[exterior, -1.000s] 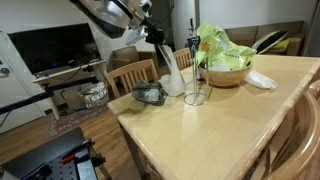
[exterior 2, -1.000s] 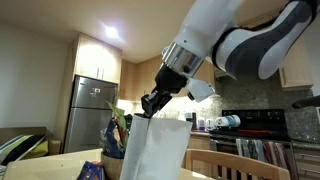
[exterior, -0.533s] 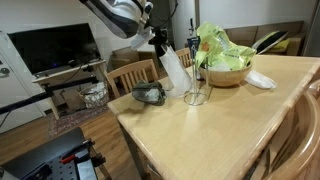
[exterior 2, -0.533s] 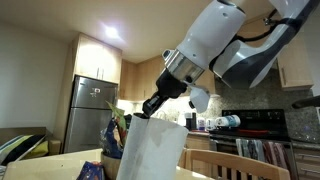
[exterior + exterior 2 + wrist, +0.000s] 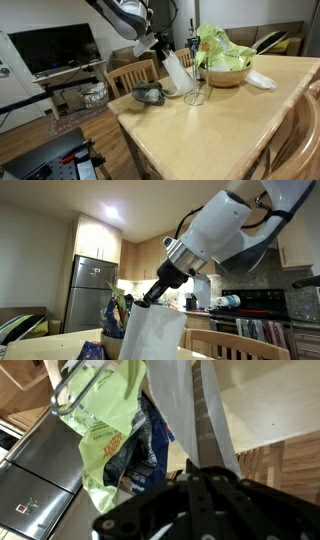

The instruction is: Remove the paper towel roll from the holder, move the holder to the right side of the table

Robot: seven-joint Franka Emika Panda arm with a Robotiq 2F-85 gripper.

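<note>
My gripper lowers the leaning roll's top a little beside the wire holder next and then releases it above the tabletop [image 5: 182, 97], since my gripper still holds it high.
The paper towel roll [image 5: 178, 72] is a thin tube with a loose white sheet hanging from it, and it leans over the far left part of the table [image 5: 220, 130], its top tipped left and its foot close to the holder [image 5: 197, 88]. My gripper [image 5: 159, 45] is shut on the roll's top edge. In an exterior view the roll [image 5: 150, 335] fills the foreground under the gripper [image 5: 150, 299]. In the wrist view the gripper [image 5: 203, 472] pinches the roll's [image 5: 186, 405] wall, and the holder's wire loop [image 5: 72, 386] shows at upper left. The thin wire holder stands upright beside the roll.
A wooden bowl [image 5: 228, 76] with a green bag [image 5: 220, 45] sits behind the holder. A dark object [image 5: 150, 94] lies at the table's left edge and a crumpled napkin [image 5: 260, 79] lies right of the bowl. Slatted chairs [image 5: 131, 75] stand around the table.
The roll is still leaning, its top carried slightly down by the gripper. The arm has swung to a flatter angle. The holder has not moved.
</note>
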